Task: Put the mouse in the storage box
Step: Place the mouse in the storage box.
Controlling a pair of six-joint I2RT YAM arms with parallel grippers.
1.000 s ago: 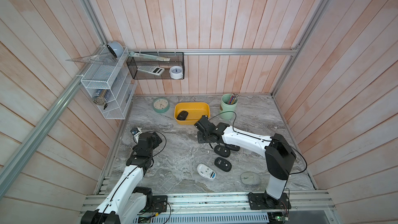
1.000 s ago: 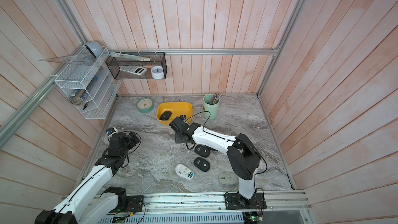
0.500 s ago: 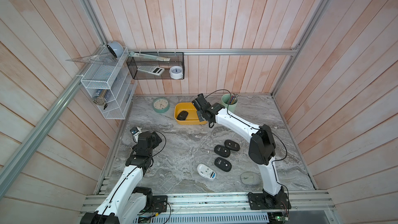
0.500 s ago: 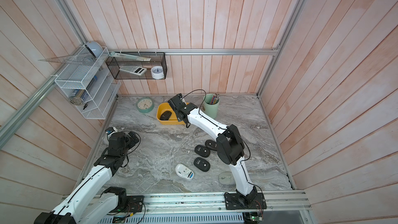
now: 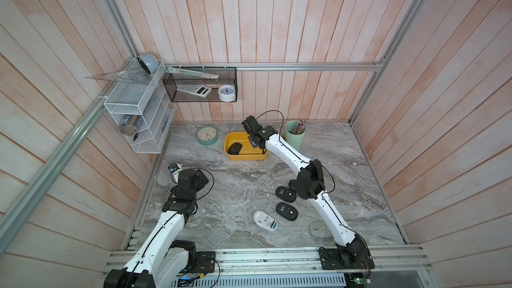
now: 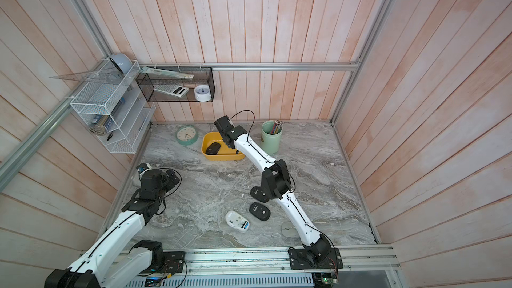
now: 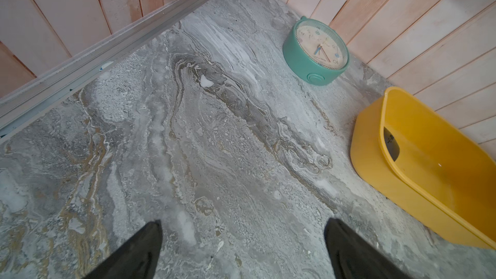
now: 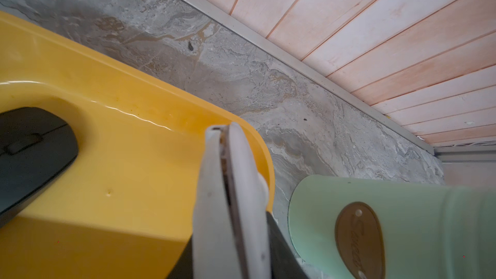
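Observation:
I should next lower my right gripper's pale mouse onto the box's bare bottom near the pen cup and release it clear of the black mouse.
The mustard-yellow storage box [image 5: 246,157] [image 6: 221,157] stands at the back of the marble table, with a black mouse [image 5: 235,148] [image 8: 29,151] lying in its left part. My right gripper [image 8: 233,224] hangs over the box's right end, beside the wall [image 8: 80,71]. It is shut on a pale mouse [image 8: 241,162] held on edge between the dark fingers. In both top views the wrist [image 5: 256,134] hides this grip. My left gripper [image 7: 243,226] stands open and empty above bare marble at the left, well short of the box [image 7: 375,162].
A mint-green pen cup [image 5: 294,134] [image 8: 402,224] stands right of the box, close to the gripper. A green clock [image 5: 207,135] [image 7: 316,52] lies to the box's left. Three black mice [image 5: 286,211], a white one [image 5: 265,221] and a grey one [image 5: 318,228] lie near the front.
My right arm has swung from the middle of the table to the back, and its shut gripper now sits over the storage box. The left arm has not moved.

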